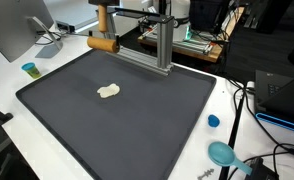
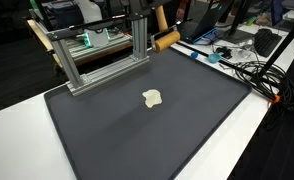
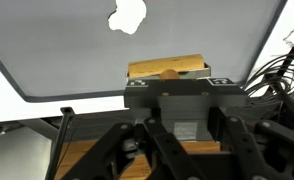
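Note:
My gripper carries the wooden mallet [image 2: 167, 40] across to the aluminium frame's top bar next and releases it there, since the mallet still hangs beside the frame.
In the wrist view my gripper [image 3: 184, 105] comes in from the bottom, its fingers [image 3: 149, 118] reaching up to a dark grey block [image 3: 182, 92] with small markers on top. The jaws are shut on the handle of a wooden mallet. Just beyond the grey block is the mallet's wooden head [image 3: 167, 68], then the dark mat [image 3: 67, 50] with a cream lump [image 3: 129, 15] at the far end. Both exterior views show the lump [image 1: 108, 91] [image 2: 153, 97] alone mid-mat, and an aluminium frame [image 1: 162, 45] [image 2: 97, 60] at the mat's back edge beside the wooden mallet [image 1: 104, 43] [image 2: 167, 40]. The arm itself is not clearly visible there.
The mat [image 1: 137, 125] lies on a white table. A monitor [image 1: 12, 30] and a small blue cup [image 1: 29, 69] stand at one side. A blue cap [image 1: 213, 121], a teal object [image 1: 222, 153] and tangled cables [image 2: 247, 65] lie at the other.

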Controlling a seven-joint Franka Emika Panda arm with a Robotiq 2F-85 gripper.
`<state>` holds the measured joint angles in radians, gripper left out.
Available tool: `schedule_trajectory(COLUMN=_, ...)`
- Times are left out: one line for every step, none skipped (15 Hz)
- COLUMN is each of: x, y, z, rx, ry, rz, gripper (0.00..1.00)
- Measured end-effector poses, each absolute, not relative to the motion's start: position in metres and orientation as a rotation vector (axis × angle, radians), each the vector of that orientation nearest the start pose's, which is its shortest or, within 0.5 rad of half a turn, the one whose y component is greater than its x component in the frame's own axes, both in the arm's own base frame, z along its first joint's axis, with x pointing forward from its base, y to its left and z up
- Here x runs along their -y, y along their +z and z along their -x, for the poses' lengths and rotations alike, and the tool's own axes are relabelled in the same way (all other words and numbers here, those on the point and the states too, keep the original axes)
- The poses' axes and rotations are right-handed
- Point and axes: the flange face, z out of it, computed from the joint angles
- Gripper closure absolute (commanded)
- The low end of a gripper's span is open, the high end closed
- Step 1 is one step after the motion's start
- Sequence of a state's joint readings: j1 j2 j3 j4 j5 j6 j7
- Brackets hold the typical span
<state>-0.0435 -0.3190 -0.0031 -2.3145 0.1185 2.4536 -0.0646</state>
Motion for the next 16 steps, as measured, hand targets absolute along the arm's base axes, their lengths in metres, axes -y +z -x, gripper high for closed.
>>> schedule_trajectory(x=0.020, y=0.522, z=-0.472, rx=-0.081, ry=-0.745, rz=2.975, gripper=0.53)
schedule_trajectory(x=0.017, y=0.521, z=-0.455, rx=-0.068, ry=-0.760, rz=2.963, gripper=0.53)
schedule_trajectory(x=0.015, y=0.518, z=-0.439, rx=-0.056, ry=-0.762, rz=2.955, gripper=0.53)
schedule_trajectory(x=0.013, y=0.514, z=-0.427, rx=-0.050, ry=-0.762, rz=2.950, gripper=0.78)
schedule_trajectory(x=0.013, y=0.512, z=-0.419, rx=-0.048, ry=-0.764, rz=2.948, gripper=0.78)
schedule_trajectory(x=0.013, y=0.510, z=-0.416, rx=-0.044, ry=-0.759, rz=2.953, gripper=0.78)
schedule_trajectory(x=0.014, y=0.509, z=-0.415, rx=-0.047, ry=-0.752, rz=2.961, gripper=0.78)
schedule_trajectory(x=0.017, y=0.508, z=-0.414, rx=-0.056, ry=-0.748, rz=2.974, gripper=0.78)
schedule_trajectory(x=0.020, y=0.508, z=-0.412, rx=-0.064, ry=-0.738, rz=2.995, gripper=0.78)
schedule_trajectory(x=0.024, y=0.508, z=-0.410, rx=-0.074, ry=-0.722, rz=3.022, gripper=0.78)
schedule_trajectory(x=0.026, y=0.509, z=-0.406, rx=-0.086, ry=-0.702, rz=3.050, gripper=0.78)
schedule_trajectory(x=0.025, y=0.510, z=-0.403, rx=-0.094, ry=-0.680, rz=3.071, gripper=0.78)
schedule_trajectory(x=0.022, y=0.510, z=-0.400, rx=-0.095, ry=-0.655, rz=3.082, gripper=0.78)
schedule_trajectory(x=0.017, y=0.510, z=-0.397, rx=-0.088, ry=-0.631, rz=3.086, gripper=0.78)
schedule_trajectory(x=0.011, y=0.510, z=-0.394, rx=-0.080, ry=-0.612, rz=3.084, gripper=0.78)
schedule_trajectory(x=0.003, y=0.509, z=-0.393, rx=-0.068, ry=-0.599, rz=3.083, gripper=0.78)
